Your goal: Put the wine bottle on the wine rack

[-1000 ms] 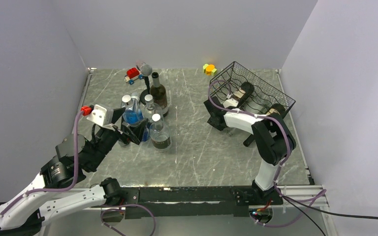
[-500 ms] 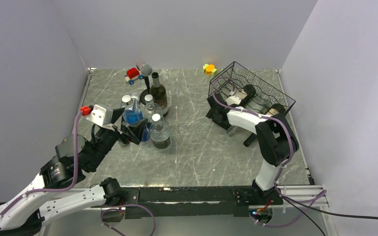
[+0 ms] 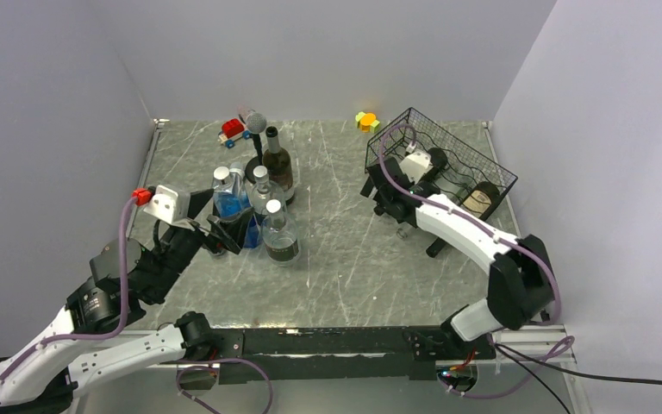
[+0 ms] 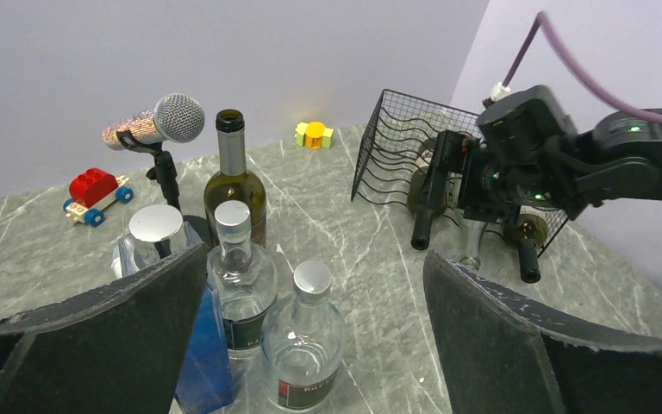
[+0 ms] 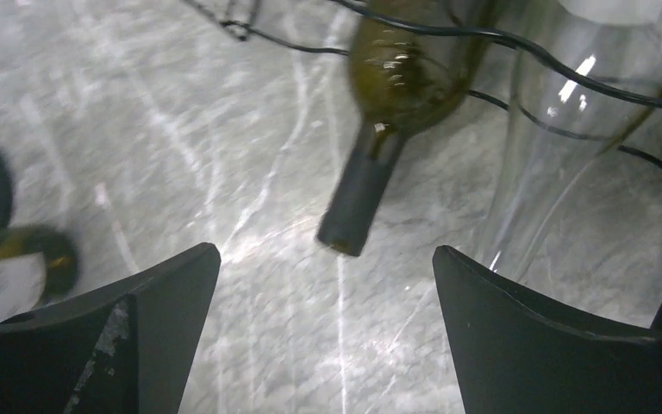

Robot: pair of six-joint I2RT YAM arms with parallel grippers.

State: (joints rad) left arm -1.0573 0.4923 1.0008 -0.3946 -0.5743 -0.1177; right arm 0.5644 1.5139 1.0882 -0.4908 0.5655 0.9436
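Observation:
Next, my right gripper swings across the table, left in the top view, to the blue bottle and onto its upper body [image 3: 227, 196], since the blue bottle stands unracked.
The black wire wine rack [image 3: 448, 155] stands at the back right of the table. Dark wine bottles lie in it, one with a pale label [image 3: 480, 200]. In the right wrist view an olive-green wine bottle [image 5: 401, 73] rests in the rack [image 5: 517, 43], its capped neck sticking out over the table. My right gripper [image 3: 386, 193] hovers open just in front of that neck, holding nothing [image 5: 327, 332]. Another dark wine bottle [image 3: 277, 164] stands open-topped at centre left. My left gripper [image 4: 315, 259] is open at the front left of the bottle cluster.
A clear bottle [image 5: 560, 147] lies in the rack beside the green one. Clear bottles [image 4: 303, 332] and a blue one [image 3: 228, 203] stand by my left gripper. A microphone on a stand [image 3: 255, 122], a toy car [image 3: 234, 131] and a yellow toy [image 3: 366, 121] are at the back.
My right gripper has gone from shut to open, let go of the bottle at the rack and drawn back, its elbow swinging out to the right. The left arm has pulled back slightly.

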